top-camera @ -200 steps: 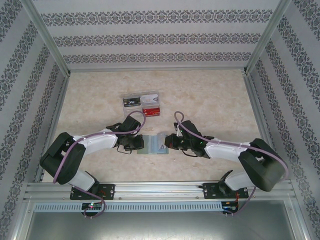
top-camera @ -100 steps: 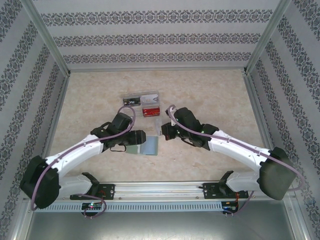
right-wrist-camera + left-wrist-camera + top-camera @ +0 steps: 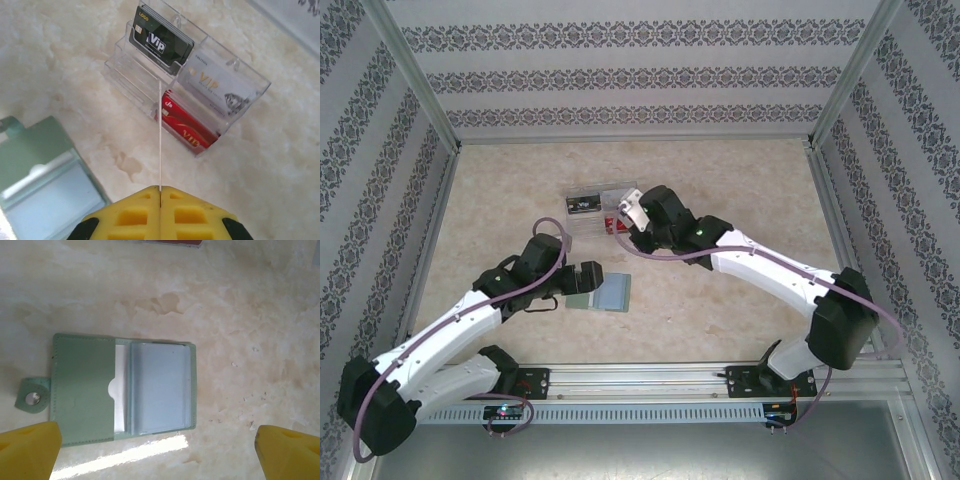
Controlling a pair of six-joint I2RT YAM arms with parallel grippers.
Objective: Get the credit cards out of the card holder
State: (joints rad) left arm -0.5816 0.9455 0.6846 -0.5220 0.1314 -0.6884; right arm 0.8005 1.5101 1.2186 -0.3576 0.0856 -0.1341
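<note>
My right gripper should move outward, turn and go down to let go of the card in the white card's section [image 3: 616, 193] [image 3: 214, 83], because that is outward of the gripper and below it.
The card holder [image 3: 82, 390] lies open and flat on the table, grey-green outside and blue-grey inside [image 3: 610, 293], with its round tab [image 3: 32, 396] at the left. The white edge of a credit card [image 3: 119, 390] shows in its left pocket. My left gripper [image 3: 157, 455] hovers above it, open, its yellow fingertips [image 3: 27, 450] wide apart and holding nothing. My right gripper [image 3: 160, 192] is shut on a thin white credit card [image 3: 160, 135], seen edge-on. It holds the card [image 3: 631, 205] over the clear plastic box [image 3: 602, 210].
The clear box [image 3: 130, 75] holds a black card [image 3: 160, 40], a white card [image 3: 215, 82] and a red card [image 3: 187, 127]. Patterned walls and metal rails close in the table on three sides. Bare marble-look surface lies right of the card holder.
My left gripper has opened, let go of the card holder and drawn back. My right arm has carried the white card from the card holder back to the clear box.
</note>
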